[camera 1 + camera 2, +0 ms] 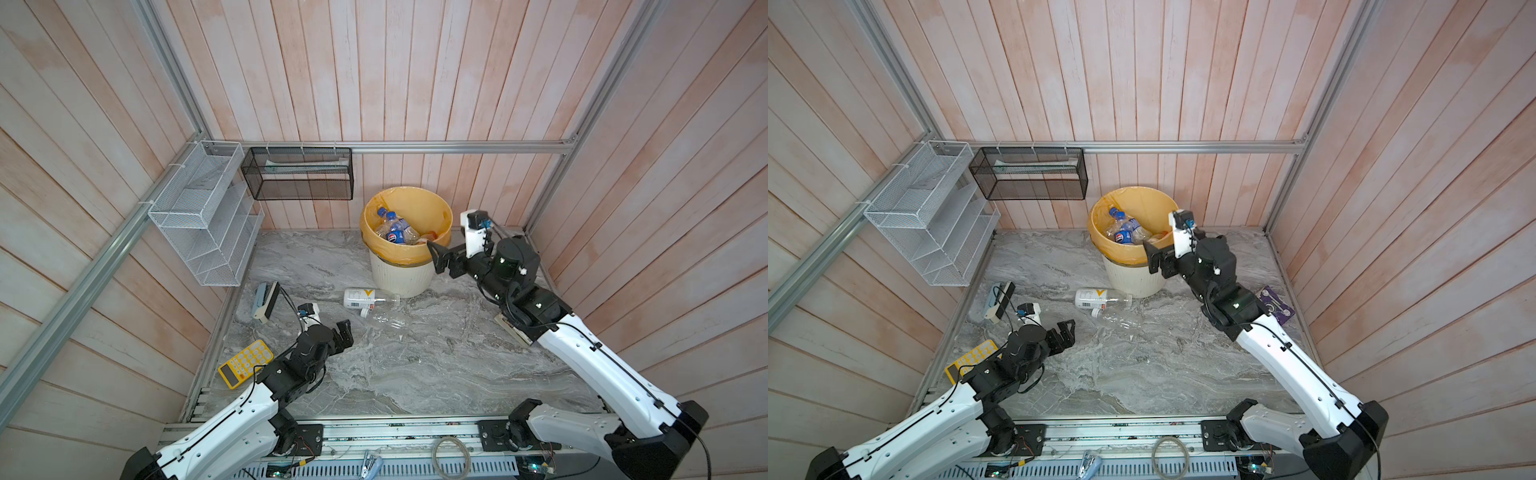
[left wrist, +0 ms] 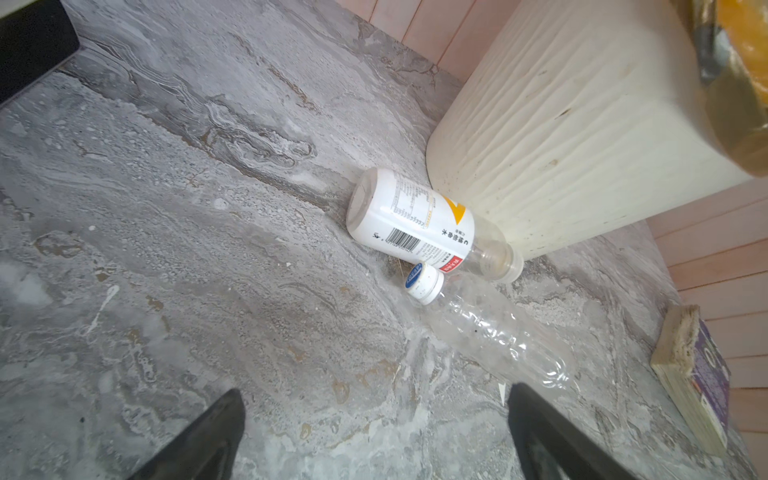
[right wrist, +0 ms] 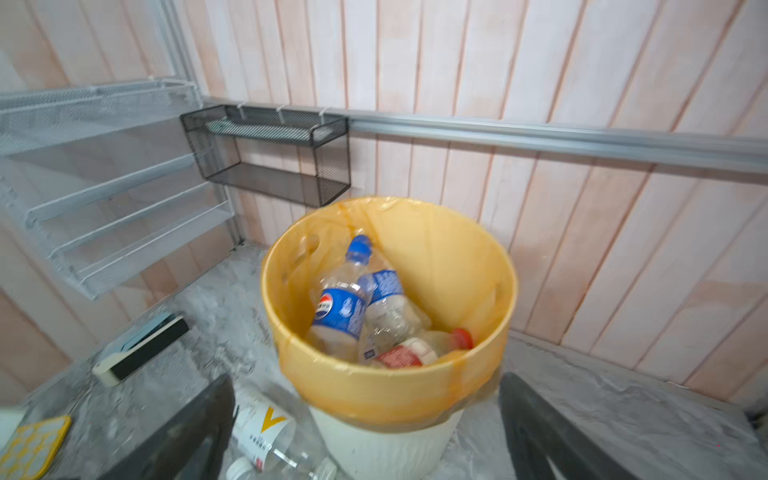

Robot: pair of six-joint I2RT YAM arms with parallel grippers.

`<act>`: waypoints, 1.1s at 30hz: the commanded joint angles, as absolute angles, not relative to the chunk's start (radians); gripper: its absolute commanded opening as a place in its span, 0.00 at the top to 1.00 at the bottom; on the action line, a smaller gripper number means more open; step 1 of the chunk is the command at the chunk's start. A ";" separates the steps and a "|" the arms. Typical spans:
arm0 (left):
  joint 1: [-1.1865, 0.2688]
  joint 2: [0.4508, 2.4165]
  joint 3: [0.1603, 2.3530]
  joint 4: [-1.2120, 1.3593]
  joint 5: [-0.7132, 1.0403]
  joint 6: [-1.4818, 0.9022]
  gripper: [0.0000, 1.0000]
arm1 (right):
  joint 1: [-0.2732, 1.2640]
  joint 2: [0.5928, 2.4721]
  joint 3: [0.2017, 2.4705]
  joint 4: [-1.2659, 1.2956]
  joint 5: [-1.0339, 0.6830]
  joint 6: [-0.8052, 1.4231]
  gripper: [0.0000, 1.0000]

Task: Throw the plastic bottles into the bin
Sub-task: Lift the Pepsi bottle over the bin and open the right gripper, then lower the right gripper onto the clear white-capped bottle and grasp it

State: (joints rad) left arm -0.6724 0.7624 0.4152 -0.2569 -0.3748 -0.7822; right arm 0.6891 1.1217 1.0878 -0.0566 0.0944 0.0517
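My right gripper is going down and back from the bin's rim onto the clear bottle's uncapped end (image 1: 398, 322) next, since its end with the cap crowds the white-labelled bottle.
The cream ribbed bin (image 1: 401, 278) with its yellow-orange bag stands at the back of the marble floor. Several plastic bottles lie inside it, among them blue-labelled ones (image 3: 345, 307) and a red-capped one (image 3: 415, 353). My right gripper (image 1: 436, 257) hangs open and empty just outside the bin's near-right rim (image 3: 390, 399). On the floor in front of the bin lie a white-labelled bottle (image 1: 361, 298) and a crushed clear bottle (image 1: 386, 319) with a white cap. My left gripper (image 1: 345, 332) is open and low, a short way to the left of the clear bottle (image 2: 490, 328).
A yellow calculator (image 1: 245, 362) and a grey-and-black block (image 1: 264, 301) lie at the left edge. A white wire rack (image 1: 199, 216) and a black mesh basket (image 1: 297, 174) hang on the walls. A purple book (image 1: 1277, 305) lies under the right arm.
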 commanded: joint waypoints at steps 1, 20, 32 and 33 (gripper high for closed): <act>-0.667 0.734 0.398 -0.302 -0.418 -0.818 0.00 | 0.800 1.115 0.932 -0.011 0.080 0.037 0.02; -0.665 0.668 0.378 -0.346 -0.414 -0.843 0.00 | 0.892 1.675 0.938 -0.014 -0.037 0.006 0.06; -0.666 0.608 0.361 -0.380 -0.426 -0.857 0.00 | 0.904 1.778 0.985 -0.047 -0.040 0.008 0.33; -0.666 0.608 0.361 -0.380 -0.426 -0.859 0.00 | 0.907 1.768 0.977 -0.047 -0.033 0.013 0.38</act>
